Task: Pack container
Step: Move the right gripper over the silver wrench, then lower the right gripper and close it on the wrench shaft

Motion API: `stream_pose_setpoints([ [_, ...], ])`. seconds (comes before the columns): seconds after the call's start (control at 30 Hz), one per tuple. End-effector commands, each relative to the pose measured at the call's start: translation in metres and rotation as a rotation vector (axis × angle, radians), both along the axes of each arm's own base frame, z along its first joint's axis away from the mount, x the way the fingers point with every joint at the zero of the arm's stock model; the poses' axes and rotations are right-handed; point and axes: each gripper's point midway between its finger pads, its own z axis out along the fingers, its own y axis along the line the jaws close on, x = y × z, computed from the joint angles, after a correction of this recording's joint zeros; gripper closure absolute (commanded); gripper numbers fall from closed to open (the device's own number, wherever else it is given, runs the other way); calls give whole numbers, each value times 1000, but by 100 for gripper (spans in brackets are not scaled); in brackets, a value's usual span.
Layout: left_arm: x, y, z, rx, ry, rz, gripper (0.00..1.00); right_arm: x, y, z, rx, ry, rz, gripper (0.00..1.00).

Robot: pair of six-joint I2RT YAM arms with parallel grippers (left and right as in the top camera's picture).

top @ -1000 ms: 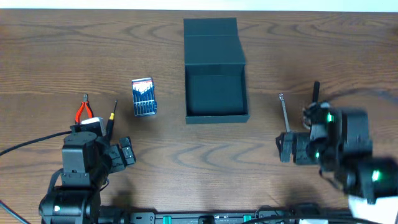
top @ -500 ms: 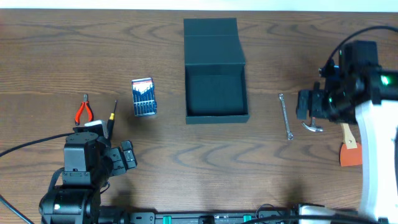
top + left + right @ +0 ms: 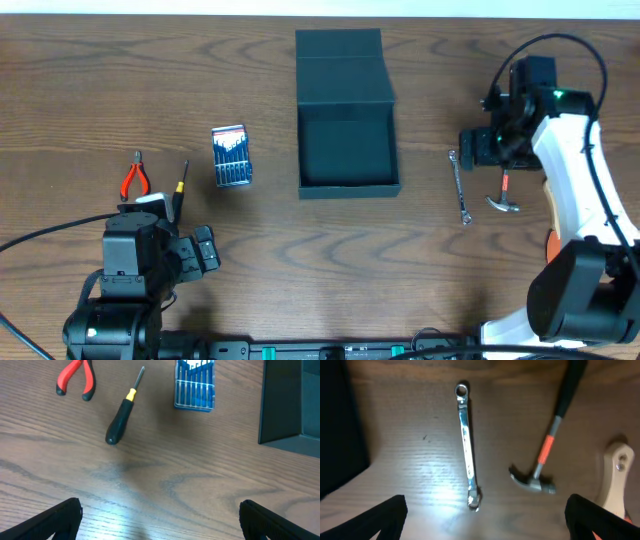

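Next I need to bring my right gripper down to the middle of the silver wrench's handle point(image 3: 459, 187) point(image 3: 467, 447), which runs lengthwise between my open fingers.
The container point(image 3: 347, 150) is a dark teal-black box standing open at the table's middle back, its flap lid point(image 3: 340, 55) lying flat behind it. Its wall shows at the right edge of the left wrist view point(image 3: 292, 405) and at the left edge of the right wrist view point(image 3: 337, 430). My right gripper point(image 3: 477, 150) point(image 3: 485, 520) is open and empty, hovering over a silver wrench point(image 3: 459, 187) point(image 3: 466, 445) and a hammer point(image 3: 503, 190) point(image 3: 551, 442). My left gripper point(image 3: 197, 250) point(image 3: 162, 520) is open and empty near the front left.
Red pliers point(image 3: 135, 178) point(image 3: 75, 377), a black screwdriver point(image 3: 180, 185) point(image 3: 122, 410) and a blue-and-white bit case point(image 3: 231, 155) point(image 3: 195, 385) lie left of the container. A beige-handled orange tool point(image 3: 555, 245) point(image 3: 615, 477) lies at the right, partly under my right arm.
My right arm has swung from the front right toward the back and now hangs over the wrench and hammer. The left arm and the objects have not moved.
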Motion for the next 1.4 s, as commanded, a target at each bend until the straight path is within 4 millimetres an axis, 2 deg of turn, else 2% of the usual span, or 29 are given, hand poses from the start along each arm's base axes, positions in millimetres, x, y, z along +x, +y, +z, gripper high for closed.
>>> stream_pose_setpoints([
  [0.0,3,2,8,5,-23,13,1,-5,9,-18,5,18,136,5],
  [0.33,9,1,13,3,-56,14,1,-13,20,-55,61,10,160,4],
  [0.87,15,1,17,1,-83,14,1,-27,22,-106,92,153,110,4],
  [1.03,15,1,17,1,-83,14,1,-25,22,-113,93,157,111,5],
  [1.23,16,1,18,1,-88,14,1,-24,22,-114,93,155,111,21],
  [1.37,18,1,19,0,-95,14,1,-25,22,-114,93,158,101,22],
])
